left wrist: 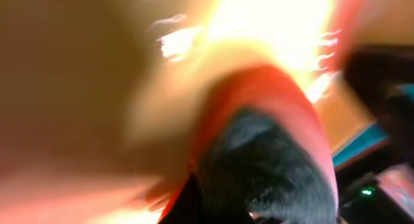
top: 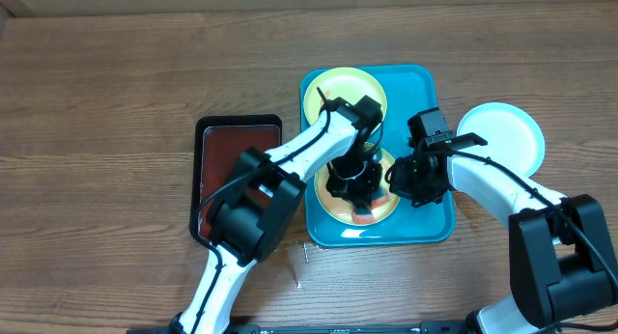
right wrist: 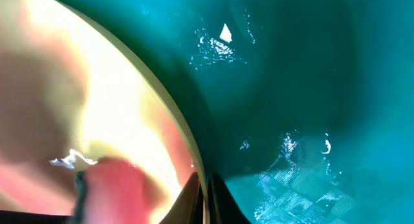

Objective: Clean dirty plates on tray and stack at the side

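Next, my left gripper wipes across the near plate toward the black tray, then lifts over that tray, whose open dark red inside [top: 229, 162] has room for the wad.
On the turquoise tray [top: 425, 93] lie two yellow-green plates. The far plate [top: 343, 95] is untouched. The near plate [top: 372, 210] carries a red sauce smear [top: 365, 216]. My left gripper [top: 352, 182] presses down on this plate, shut on a dark fuzzy wad [left wrist: 265, 166] with red around it; that view is blurred. My right gripper [top: 398, 180] is shut on the plate's right rim, one finger each side, as the right wrist view shows at the gripper [right wrist: 203, 185], plate [right wrist: 116, 101] and tray [right wrist: 291, 88]. A light blue plate [top: 502, 136] sits on the table right of the tray.
A smaller black tray with a dark red inside [top: 237, 155] stands left of the turquoise tray, partly under my left arm. Bare wooden table lies at the back and far left.
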